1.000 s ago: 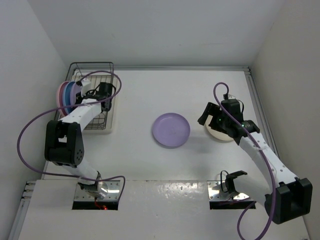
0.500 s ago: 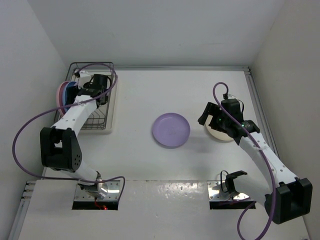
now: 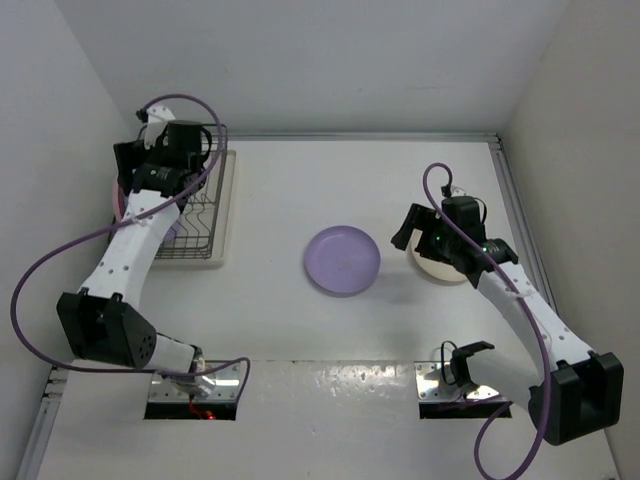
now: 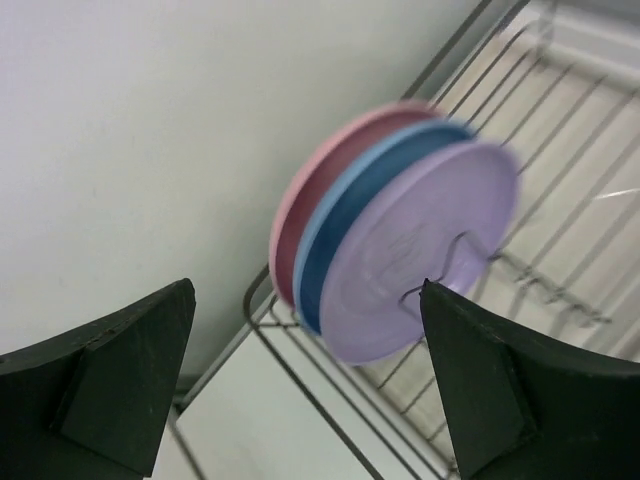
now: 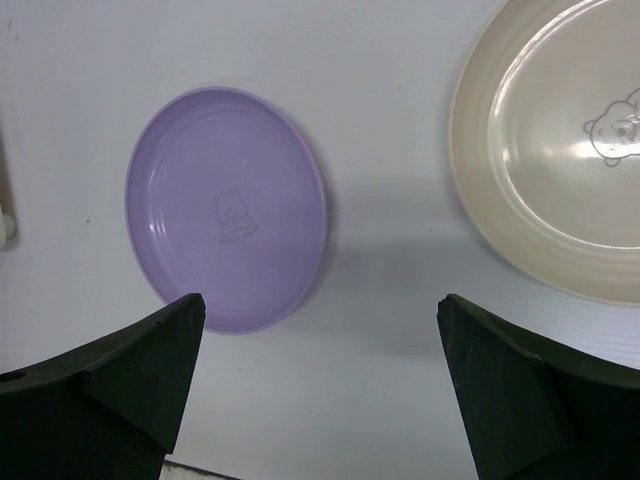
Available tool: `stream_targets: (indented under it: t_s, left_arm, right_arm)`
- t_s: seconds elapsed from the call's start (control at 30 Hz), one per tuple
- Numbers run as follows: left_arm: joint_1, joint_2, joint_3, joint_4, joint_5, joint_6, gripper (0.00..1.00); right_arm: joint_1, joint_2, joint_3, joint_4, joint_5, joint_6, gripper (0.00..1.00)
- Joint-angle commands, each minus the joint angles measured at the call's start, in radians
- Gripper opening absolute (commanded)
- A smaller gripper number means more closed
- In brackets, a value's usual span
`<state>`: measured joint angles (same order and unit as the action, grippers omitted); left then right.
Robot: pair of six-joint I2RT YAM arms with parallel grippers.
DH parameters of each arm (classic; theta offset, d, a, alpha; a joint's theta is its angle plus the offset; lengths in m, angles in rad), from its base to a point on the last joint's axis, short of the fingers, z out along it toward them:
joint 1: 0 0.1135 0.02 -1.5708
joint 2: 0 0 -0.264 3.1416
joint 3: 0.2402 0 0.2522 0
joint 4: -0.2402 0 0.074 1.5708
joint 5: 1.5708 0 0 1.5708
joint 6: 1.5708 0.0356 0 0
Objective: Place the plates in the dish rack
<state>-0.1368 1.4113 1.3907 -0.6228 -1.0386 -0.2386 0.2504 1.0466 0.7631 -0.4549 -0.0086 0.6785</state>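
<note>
My left gripper is swinging away from the rack (image 3: 200, 225) next and down onto the purple plate's rim facing the rack, as that plate lies flat on the table.
Three plates stand on edge in the dish rack (image 4: 560, 130): a pink one (image 4: 300, 190), a blue one (image 4: 335, 215) and a lilac one (image 4: 420, 250). My left gripper (image 4: 310, 380) hangs open above them, touching none, with the plates and the rack in view between its fingers. From above, the left gripper (image 3: 138, 172) covers the rack's (image 3: 200, 225) far left end. A purple plate (image 5: 225, 210) and a cream plate (image 5: 560, 150) lie flat on the table. My right gripper (image 5: 320, 390) is open above the bare table between them, holding nothing.
The rack stands in the table's far left corner, against the left wall (image 4: 120, 150). The purple plate (image 3: 342, 260) lies mid-table. My right gripper (image 3: 418, 232) partly covers the cream plate (image 3: 440, 268). The right wall (image 3: 580, 150) runs close beside the right arm.
My left gripper opened, let go of the lilac plate in the rack, and rose back toward the far left corner. The right arm has barely shifted.
</note>
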Motion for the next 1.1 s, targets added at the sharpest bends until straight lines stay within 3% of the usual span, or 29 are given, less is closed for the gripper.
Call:
stream_targets:
  t_s: [0.0,0.1,0.13,0.17,0.2,0.27,0.37,0.53,0.8,1.07]
  left_arm:
    - [-0.065,-0.101,0.131,0.029,0.075,0.085,1.00]
    - [-0.157,-0.066,0.281,-0.084,0.427,0.194,1.00]
    - [-0.193,-0.025,0.345,-0.128,0.668,0.267,1.00]
    - [-0.233,-0.006,0.364,-0.170,0.787,0.306,1.00]
    - [-0.324,0.018,0.375,-0.254,0.883,0.362,1.00]
    - [-0.401,0.089,0.384,-0.340,1.015,0.377,1.00]
    - [-0.452,0.270,0.328,-0.394,1.040,0.377,1.00]
    - [-0.357,0.513,0.323,-0.356,1.178,0.355,1.00]
    - [-0.313,0.672,0.334,-0.292,1.284,0.355,1.00]
    - [-0.278,0.617,0.284,-0.230,1.324,0.337,1.00]
  right_arm:
    - [0.000,0.023,0.056,0.021,-0.063,-0.025,1.00]
    - [0.001,0.039,0.088,-0.023,-0.074,-0.025,1.00]
    - [0.000,0.036,0.111,-0.028,-0.071,-0.028,1.00]
    - [0.001,0.033,0.116,-0.037,-0.067,-0.030,1.00]
    - [0.000,0.032,0.119,-0.056,-0.062,-0.031,1.00]
    - [0.000,0.006,0.117,-0.073,-0.048,-0.027,1.00]
    - [0.000,-0.045,0.088,-0.088,-0.039,-0.023,1.00]
    - [-0.003,-0.118,0.062,-0.163,-0.007,-0.039,1.00]
    - [-0.007,-0.207,-0.036,-0.180,0.007,-0.022,1.00]
    - [-0.002,-0.204,-0.035,-0.176,0.007,-0.014,1.00]
